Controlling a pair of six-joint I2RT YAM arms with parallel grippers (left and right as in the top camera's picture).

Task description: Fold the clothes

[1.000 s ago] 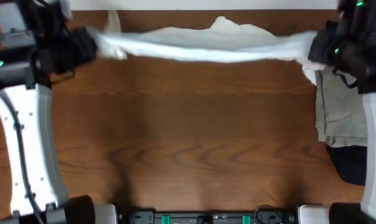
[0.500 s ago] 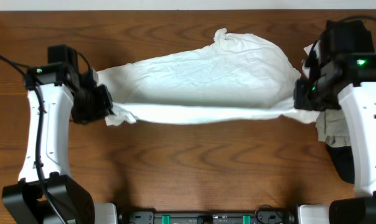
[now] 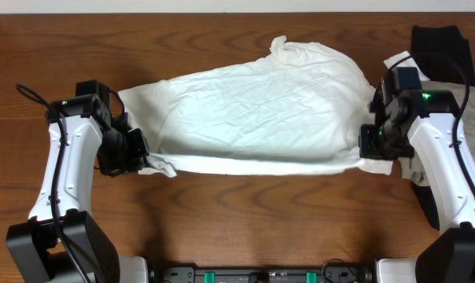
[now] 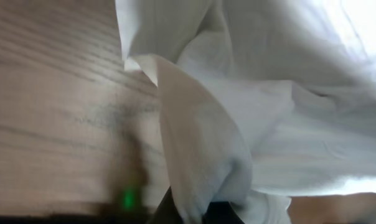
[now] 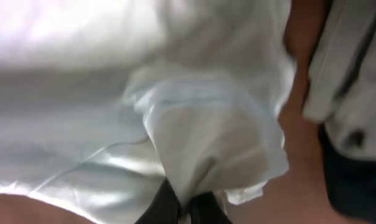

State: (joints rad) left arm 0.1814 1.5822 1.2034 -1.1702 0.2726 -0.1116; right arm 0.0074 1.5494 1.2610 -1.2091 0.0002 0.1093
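My right gripper carries the shirt's near corner it holds outward next and releases it over the shirt's side by the grey-beige garment, since cloth lies spread there.
The white T-shirt (image 3: 253, 106) lies spread across the middle of the wooden table, its near edge folded over as a long band. My left gripper (image 3: 137, 157) is shut on the shirt's near left corner (image 4: 200, 168), low at the table. My right gripper (image 3: 377, 149) is shut on the near right corner (image 5: 206, 143). A bunched knot of cloth sits at the shirt's far edge (image 3: 289, 49). No black print shows on the shirt.
A grey-beige garment (image 3: 469, 98) and a black garment (image 3: 438, 43) lie at the right edge, partly under my right arm; both show in the right wrist view (image 5: 356, 81). Bare wood lies in front of the shirt.
Both grippers have come from the far edge toward the near side and lowered, drawing the stretched shirt down flat and wider on the table. Both keep their hold on the corners.
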